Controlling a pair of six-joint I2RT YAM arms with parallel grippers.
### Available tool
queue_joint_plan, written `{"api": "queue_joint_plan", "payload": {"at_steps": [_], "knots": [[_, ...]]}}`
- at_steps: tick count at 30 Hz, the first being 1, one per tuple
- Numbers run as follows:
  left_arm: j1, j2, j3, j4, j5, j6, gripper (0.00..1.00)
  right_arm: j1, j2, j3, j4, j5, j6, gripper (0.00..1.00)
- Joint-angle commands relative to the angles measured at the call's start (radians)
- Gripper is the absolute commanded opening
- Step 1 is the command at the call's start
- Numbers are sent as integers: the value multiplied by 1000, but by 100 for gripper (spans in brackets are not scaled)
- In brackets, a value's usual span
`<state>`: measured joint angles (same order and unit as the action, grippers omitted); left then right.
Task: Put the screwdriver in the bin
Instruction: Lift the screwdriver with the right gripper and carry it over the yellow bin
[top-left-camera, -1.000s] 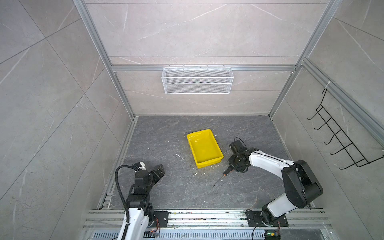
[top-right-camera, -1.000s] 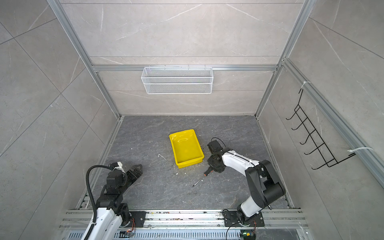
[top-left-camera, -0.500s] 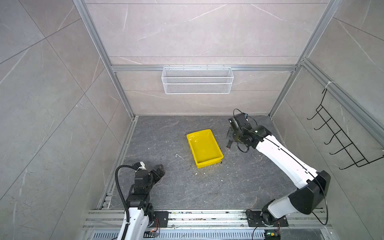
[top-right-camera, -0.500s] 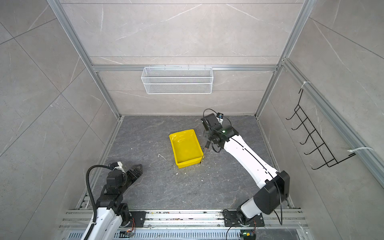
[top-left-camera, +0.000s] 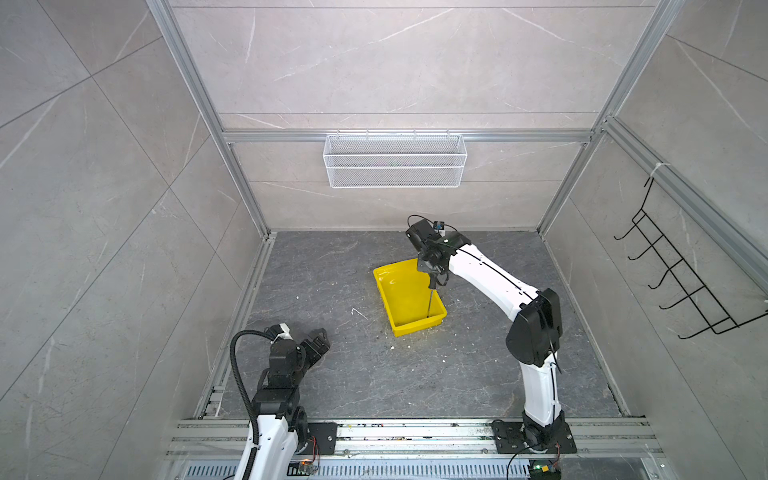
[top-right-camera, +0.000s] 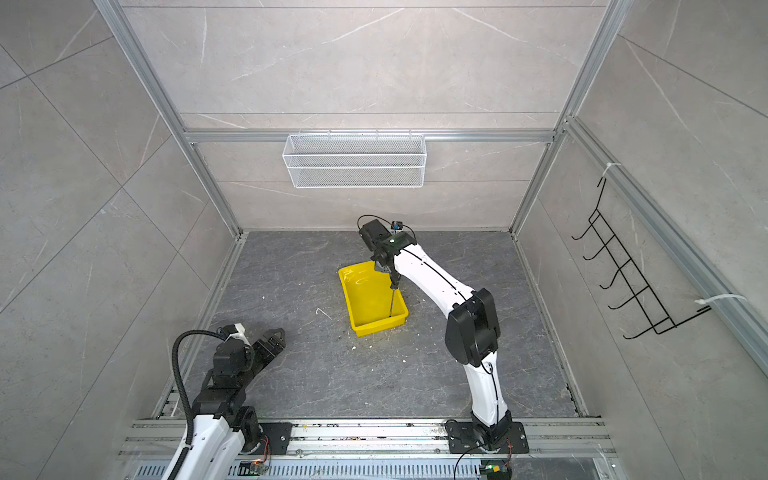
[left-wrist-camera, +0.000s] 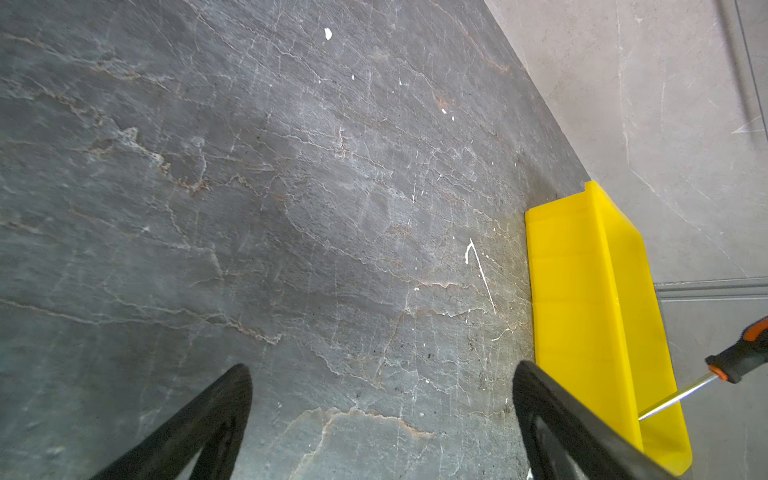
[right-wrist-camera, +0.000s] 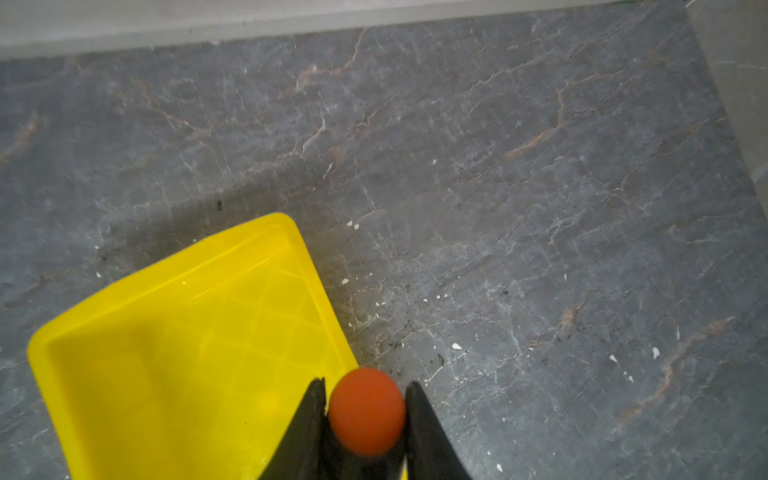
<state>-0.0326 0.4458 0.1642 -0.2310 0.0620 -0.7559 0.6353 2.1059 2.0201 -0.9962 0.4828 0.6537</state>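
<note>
My right gripper is above the yellow bin's bare bottom, so next it needs to move down from the bin's edge toward that bottom and let go of the screwdriver's black handle.
The yellow bin (top-left-camera: 399, 291) (top-right-camera: 365, 297) lies on the grey floor near the middle. My right gripper (top-left-camera: 430, 272) (top-right-camera: 388, 272) hangs over its far right part, shut on the black handle of the screwdriver (top-left-camera: 429, 301) (top-right-camera: 392, 301). The silver shaft points down into the bin near its right wall. In the right wrist view the handle's orange end (right-wrist-camera: 368, 409) sits between the fingers (right-wrist-camera: 365, 384), over the bin's edge (right-wrist-camera: 187, 353). My left gripper (top-left-camera: 318, 338) (left-wrist-camera: 382, 374) rests low at the front left, open and empty; its view shows the bin (left-wrist-camera: 582, 291) and the screwdriver (left-wrist-camera: 744, 353).
A white wire basket (top-left-camera: 395, 160) hangs on the back wall. A black hook rack (top-left-camera: 681, 282) is fixed to the right wall. A thin white wire scrap (top-left-camera: 358, 312) and white crumbs lie on the floor left of and in front of the bin.
My right arm lifted the screwdriver from the floor right of the bin, swung it up and back, and now holds it upright over the bin. The left arm has not moved.
</note>
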Motion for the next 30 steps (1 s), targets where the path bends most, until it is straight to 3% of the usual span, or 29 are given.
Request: {"api": "queue_joint_plan", "payload": {"at_steps": [1,17,24,30], "knots": [[2,-5,9,28,16,-13,100,17,63,76,-104,16,8,16],[2,-10,7,26,18,-12,100,49,323,396,-330,-39,20,19],[2,-7,8,30,17,-13,100,50,324,454,-337,-89,4,47],[2,-6,8,29,19,-13,100,51,304,465,-364,-41,1,51]]}}
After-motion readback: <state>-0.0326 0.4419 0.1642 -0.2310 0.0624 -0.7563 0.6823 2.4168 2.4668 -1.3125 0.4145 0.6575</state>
